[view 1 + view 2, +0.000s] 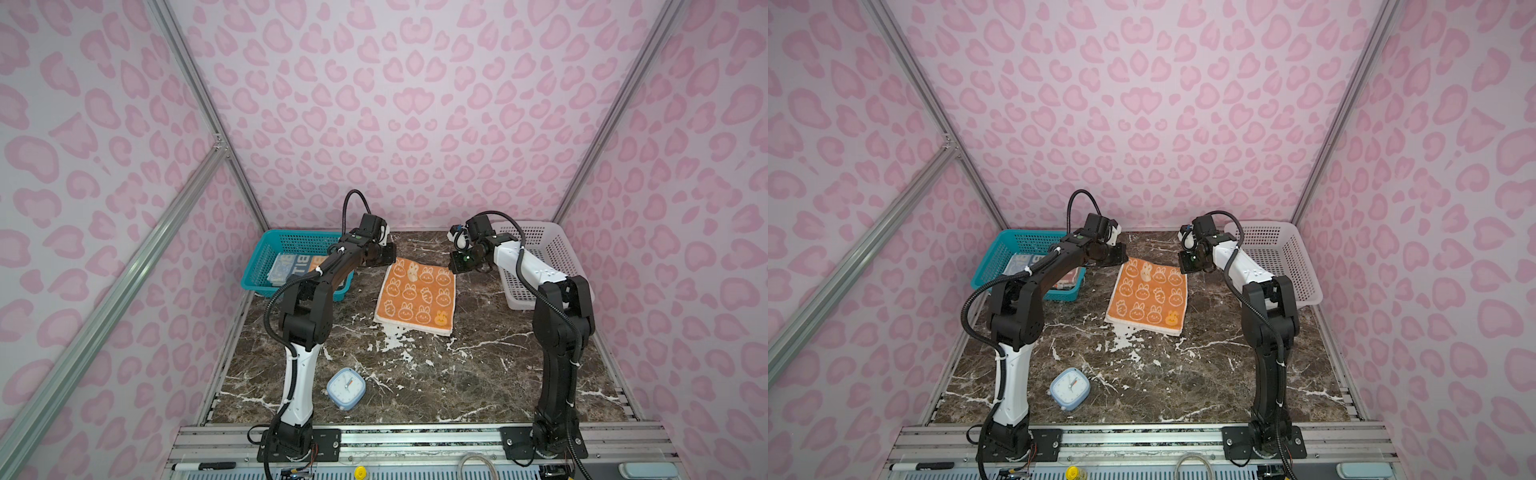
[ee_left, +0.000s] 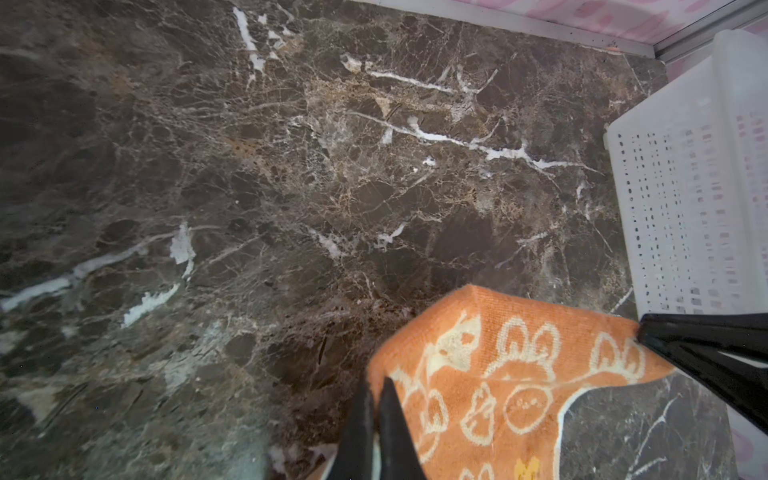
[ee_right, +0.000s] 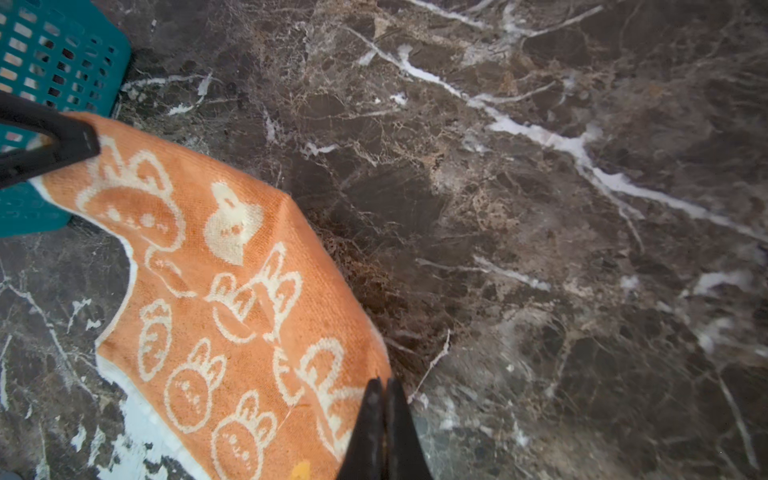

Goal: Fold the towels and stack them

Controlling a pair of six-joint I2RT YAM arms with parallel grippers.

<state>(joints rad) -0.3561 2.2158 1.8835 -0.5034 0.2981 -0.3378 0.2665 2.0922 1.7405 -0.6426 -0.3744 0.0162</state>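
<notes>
The towel's near half is flat, so my left gripper must next move back over the towel and release its far corner at the towel's near corner on the clock's side [image 1: 380,318].
The orange-and-cream rabbit towel [image 1: 415,297] [image 1: 1148,297] lies spread in the middle of the marble table, its far edge raised a little. My left gripper [image 1: 388,259] [image 2: 376,384] is shut on the towel's far left corner. My right gripper [image 1: 455,266] [image 3: 382,382] is shut on its far right corner. In the left wrist view the towel [image 2: 498,374] sags between the two grips, and the right wrist view shows the same sag in the towel [image 3: 228,291]. In the teal basket [image 1: 266,286] lie a folded striped towel with lettering [image 1: 301,264] and an orange towel [image 1: 279,266], partly hidden by my left arm.
A white mesh basket [image 1: 552,257] [image 2: 685,208] stands at the back right, close behind my right arm. A small blue clock [image 1: 345,388] sits near the front by my left arm's base. A marker [image 1: 203,466] lies on the front rail.
</notes>
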